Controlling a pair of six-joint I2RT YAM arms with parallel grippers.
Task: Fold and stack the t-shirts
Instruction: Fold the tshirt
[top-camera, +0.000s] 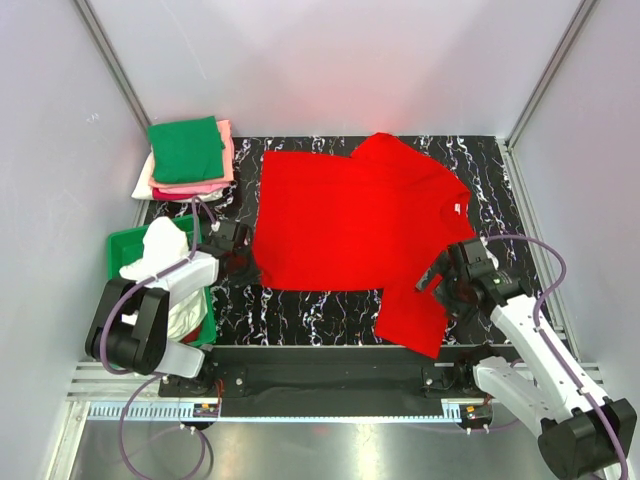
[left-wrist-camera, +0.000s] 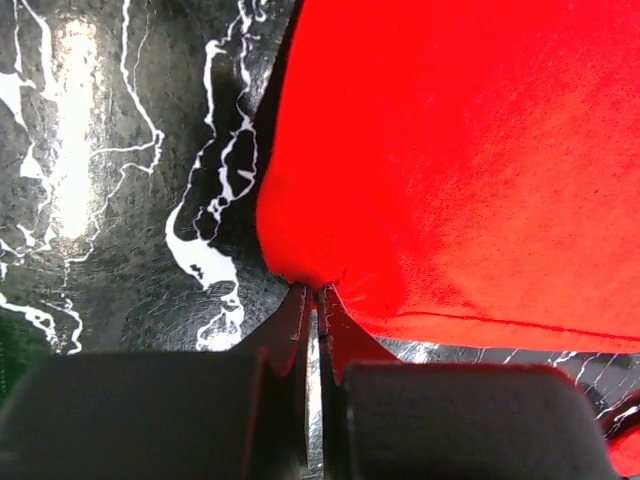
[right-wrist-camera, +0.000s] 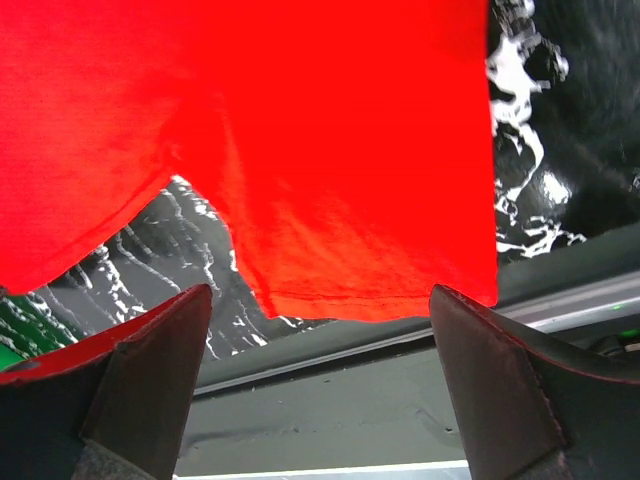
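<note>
My right gripper moves down and back onto the sleeve's outer hem corner (top-camera: 434, 350) (right-wrist-camera: 478, 291) next, to close there.
The bright red t-shirt (top-camera: 350, 215) lies spread on the black marbled table, with one sleeve (top-camera: 415, 315) reaching the front edge. My left gripper (top-camera: 243, 263) is at the shirt's near-left corner. In the left wrist view it (left-wrist-camera: 316, 292) is shut on that corner of the red cloth (left-wrist-camera: 450, 160). My right gripper (top-camera: 447, 283) is beside the front sleeve. In the right wrist view it (right-wrist-camera: 320, 294) is open wide and empty over the sleeve's hem (right-wrist-camera: 370, 270). A folded stack stands at the back left: green t-shirt (top-camera: 186, 148) on top, pink (top-camera: 226, 160) and white (top-camera: 143, 186) beneath.
A green plastic bin (top-camera: 122, 243) at the left edge holds a crumpled white cloth (top-camera: 162, 252), right beside my left arm. Grey walls close in the table on three sides. A black rail (top-camera: 330, 358) runs along the front edge.
</note>
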